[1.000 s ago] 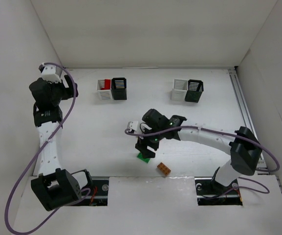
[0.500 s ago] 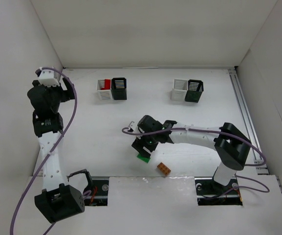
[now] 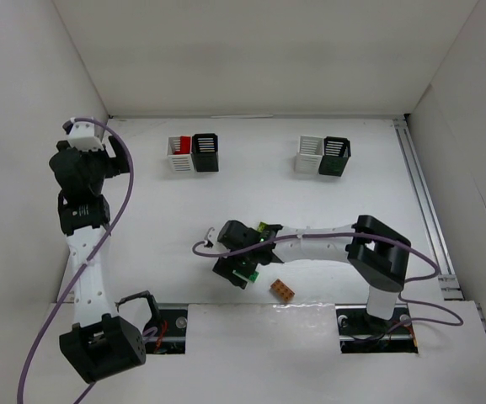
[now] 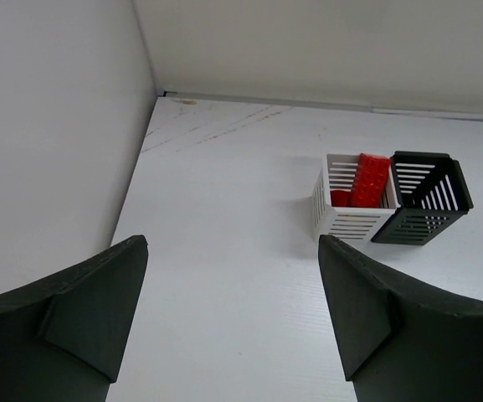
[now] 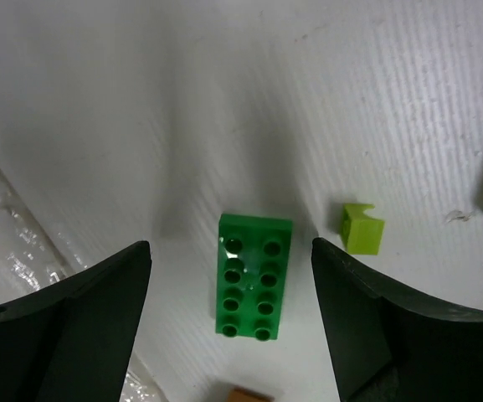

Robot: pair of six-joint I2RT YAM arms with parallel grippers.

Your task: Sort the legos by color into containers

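The green brick is off-center, so my right gripper next needs to move slightly toward the small yellow-green piece and then close on the brick's long sides (image 3: 247,275) (image 5: 254,277).
A green lego brick (image 5: 254,276) lies studs up on the table between the fingers of my open right gripper (image 5: 231,247), untouched by either finger. In the top view the right gripper (image 3: 237,268) hangs over this brick (image 3: 246,278) near the front edge. An orange brick (image 3: 282,290) lies just right of it, and its edge also shows in the right wrist view (image 5: 249,395). A small yellow-green piece (image 5: 362,228) lies beside the right finger. My left gripper (image 4: 233,243) is open and empty, far left (image 3: 112,160). A red brick (image 4: 368,180) stands in the left white bin (image 4: 341,219).
A black bin (image 3: 205,152) adjoins the left white bin (image 3: 178,162). A second white bin (image 3: 309,154) and black bin (image 3: 335,156) stand at the back right. White walls close in the table. A glossy strip (image 3: 310,307) runs along the front edge.
My right gripper has moved left and toward the front edge, staying over the green brick. My left arm swung slightly toward the front and left, then held still.
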